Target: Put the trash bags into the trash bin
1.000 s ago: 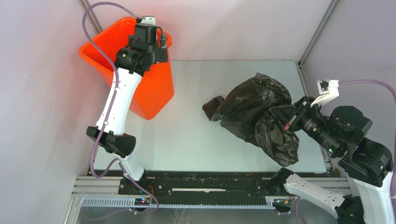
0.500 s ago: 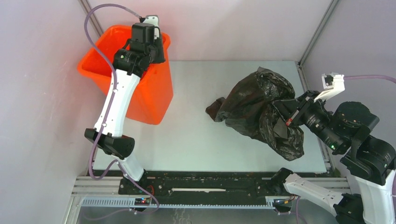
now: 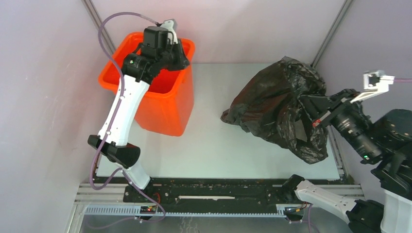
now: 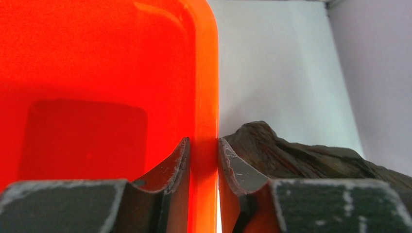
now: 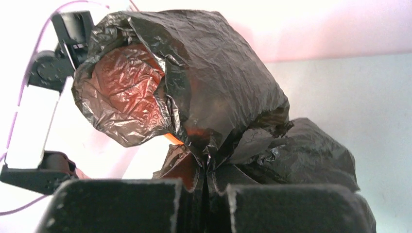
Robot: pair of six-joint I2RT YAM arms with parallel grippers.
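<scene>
I will next drag the bin's side in my left gripper to the right in the top view, nearer the bag (image 3: 279,104), and release it, because the tabletop there is bare.
The orange trash bin (image 3: 163,109) stands at the table's back left, mouth up. My left gripper (image 3: 180,54) is shut on the bin's right wall at the rim. In the left wrist view that orange wall (image 4: 203,97) runs between the two fingers of the gripper (image 4: 203,151), and the bin's inside (image 4: 97,73) fills the left side. The black crinkly trash bag (image 3: 279,104) hangs bunched over the table's right side, its lower folds near the surface. My right gripper (image 3: 313,114) is shut on a gathered fold of the bag (image 5: 218,77); the gripper (image 5: 209,177) pinches it tight.
The grey table (image 3: 214,141) lies between the bin and the bag. Pale enclosure walls with metal posts (image 3: 335,29) close in the back and both sides. A black rail (image 3: 204,191) runs along the near edge.
The left gripper has closed on the bin's rim and pulled the bin rightward and more upright. The right gripper has lifted the bag up and toward the back right.
</scene>
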